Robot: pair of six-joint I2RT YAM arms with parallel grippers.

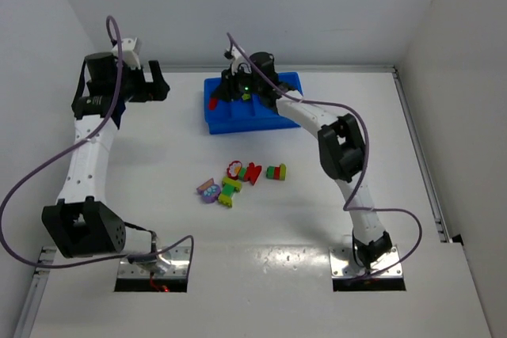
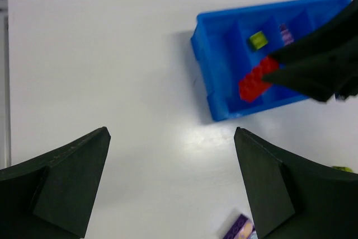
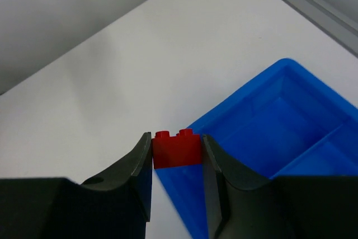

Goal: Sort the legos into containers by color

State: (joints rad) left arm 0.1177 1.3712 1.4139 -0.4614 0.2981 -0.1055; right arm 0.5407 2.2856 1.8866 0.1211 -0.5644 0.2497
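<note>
The robot's left hand will next move right in the top view, back and down onto the red middle of the green, red and yellow cluster, because the tabletop is bare on either side of it.
My right gripper point(image 3: 177, 144) is shut on a red lego point(image 3: 177, 149), held over the left end of the blue tray point(image 3: 268, 121). In the top view that red lego point(image 1: 212, 104) hangs at the left edge of the tray point(image 1: 245, 126) under the right gripper point(image 1: 222, 97). The left wrist view shows a yellow-green lego point(image 2: 258, 40) and a purple lego point(image 2: 286, 33) lying in separate compartments. My left gripper point(image 2: 170, 132) is open and holds nothing; it hangs left of the tray point(image 2: 218, 71). The other legos lie loose mid-table: purple point(image 1: 208, 191), yellow-green point(image 1: 229, 192), red point(image 1: 252, 172).
A green, red and yellow cluster point(image 1: 276, 171) and a red-and-white piece point(image 1: 234, 168) lie with the loose legos. White walls close in the table at the back and on both sides. A metal rail point(image 1: 420, 164) runs along the right edge.
</note>
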